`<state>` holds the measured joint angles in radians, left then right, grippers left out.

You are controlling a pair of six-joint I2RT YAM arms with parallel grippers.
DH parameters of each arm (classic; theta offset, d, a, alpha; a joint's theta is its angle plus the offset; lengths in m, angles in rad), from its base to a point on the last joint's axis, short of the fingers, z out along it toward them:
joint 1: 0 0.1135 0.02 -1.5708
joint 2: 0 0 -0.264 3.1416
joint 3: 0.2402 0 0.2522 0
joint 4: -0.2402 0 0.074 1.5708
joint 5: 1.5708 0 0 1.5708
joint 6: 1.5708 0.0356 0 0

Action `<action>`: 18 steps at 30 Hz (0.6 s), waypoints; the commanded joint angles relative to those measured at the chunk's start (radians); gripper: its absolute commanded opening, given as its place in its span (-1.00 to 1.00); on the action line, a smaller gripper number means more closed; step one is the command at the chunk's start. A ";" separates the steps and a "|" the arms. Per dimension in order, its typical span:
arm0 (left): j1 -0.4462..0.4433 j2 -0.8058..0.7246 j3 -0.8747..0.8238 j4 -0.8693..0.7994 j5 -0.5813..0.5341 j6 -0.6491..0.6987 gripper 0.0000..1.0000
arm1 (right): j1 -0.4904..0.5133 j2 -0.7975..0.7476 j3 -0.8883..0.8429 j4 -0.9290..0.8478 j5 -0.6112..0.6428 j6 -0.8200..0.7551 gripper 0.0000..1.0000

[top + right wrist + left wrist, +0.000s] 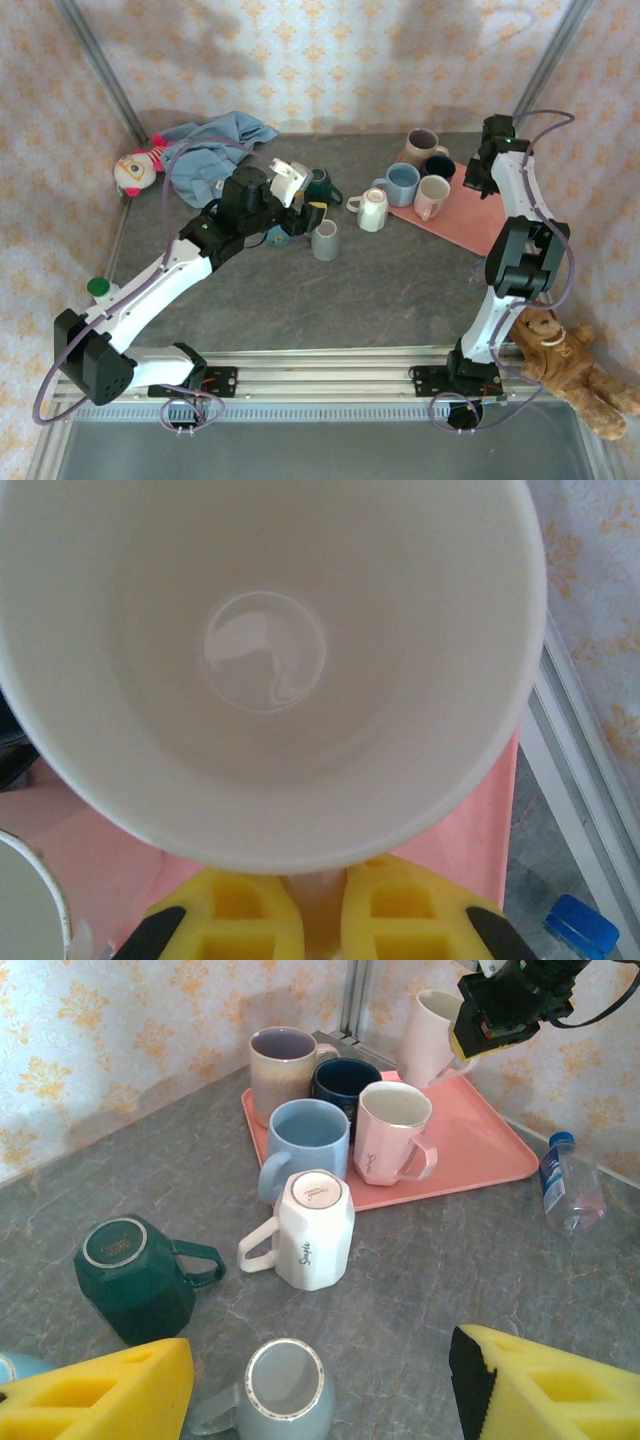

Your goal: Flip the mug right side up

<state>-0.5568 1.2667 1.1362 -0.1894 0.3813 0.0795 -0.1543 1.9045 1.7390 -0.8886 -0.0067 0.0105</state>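
The right gripper moves down and toward the navy mug next to release the cream mug [270, 660], since the bare tray beside the navy mug lies below the gripper.
My right gripper [325, 910] is shut on the handle of a cream mug [270, 660], which hangs mouth up over the pink tray [470, 830]. The left wrist view has the same cream mug [430, 1025] and right gripper [505, 1005] at the tray's far corner. My left gripper [320, 1395] is open well above an upside-down grey mug [285, 1390] without touching it. A white mug [310, 1230] and a dark green mug [130, 1275] also stand bottom up on the table. From above, the left gripper [297, 220] sits beside the grey mug [324, 240].
Beige [280, 1065], navy [345, 1085] and pink [395, 1130] mugs stand upright on the tray [480, 1145], a blue one [305, 1140] at its edge. A water bottle [565, 1180] lies right of it. A doll [135, 170], blue cloth [215, 140] and teddy bear [570, 360] lie around.
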 commanded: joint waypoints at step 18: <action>-0.009 -0.016 -0.016 0.030 -0.005 0.005 0.39 | -0.009 0.237 0.231 0.006 0.000 -0.009 -1.00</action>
<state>-0.5568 1.2659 1.1206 -0.1852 0.3813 0.0799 -0.1543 2.1338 1.8847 -0.8799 -0.0231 0.0208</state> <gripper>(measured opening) 0.693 0.099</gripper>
